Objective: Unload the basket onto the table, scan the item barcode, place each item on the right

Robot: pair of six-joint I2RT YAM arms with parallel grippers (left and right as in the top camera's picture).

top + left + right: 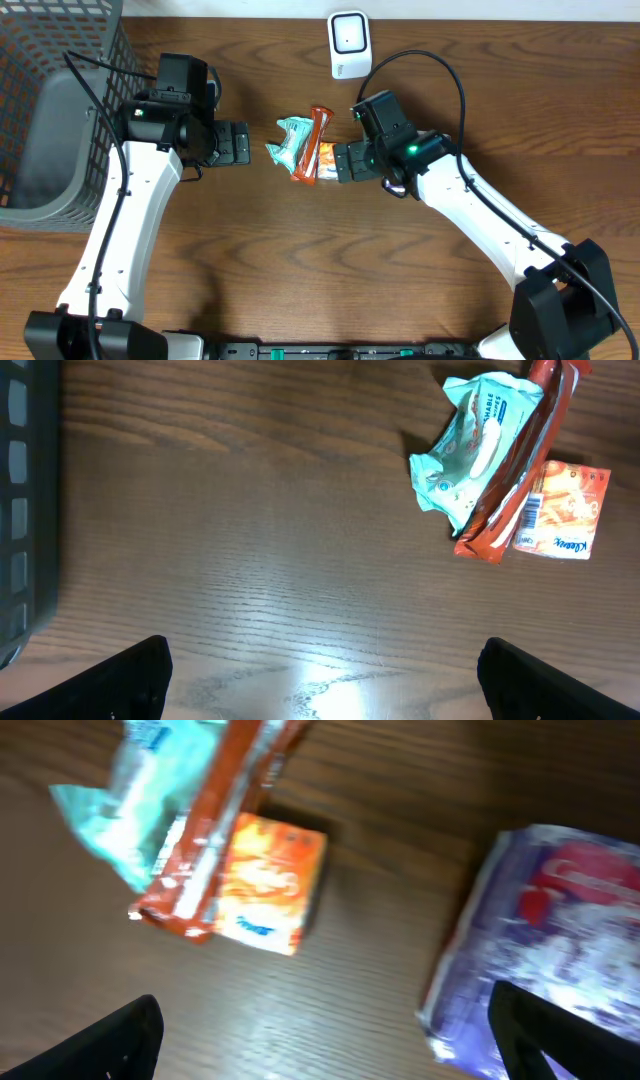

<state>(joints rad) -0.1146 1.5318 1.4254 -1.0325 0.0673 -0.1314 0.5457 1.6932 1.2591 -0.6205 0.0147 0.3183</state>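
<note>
The purple packet's edge [462,965] by the orange box [268,885] lies below, to the right in the wrist view. My right gripper should next shift across and down onto it.
Three items lie bunched at the table's middle: a teal packet [288,143] [468,445] [125,810], a red-orange wrapped bar [316,138] [520,460] [215,830] leaning over it, and a small orange box [326,160] [565,510] [268,885] with a barcode on its side. A purple packet [560,930] [392,186] lies on the wood by my right gripper's right finger, mostly hidden under that arm from above. My right gripper [340,162] [330,1050] is open and empty just right of the orange box. My left gripper [243,143] [325,685] is open and empty, left of the pile. The white scanner [348,45] stands at the back.
A grey plastic basket [55,120] [25,510] fills the back left of the table, close beside my left arm. A black strip stretches along the front between the two arm bases.
</note>
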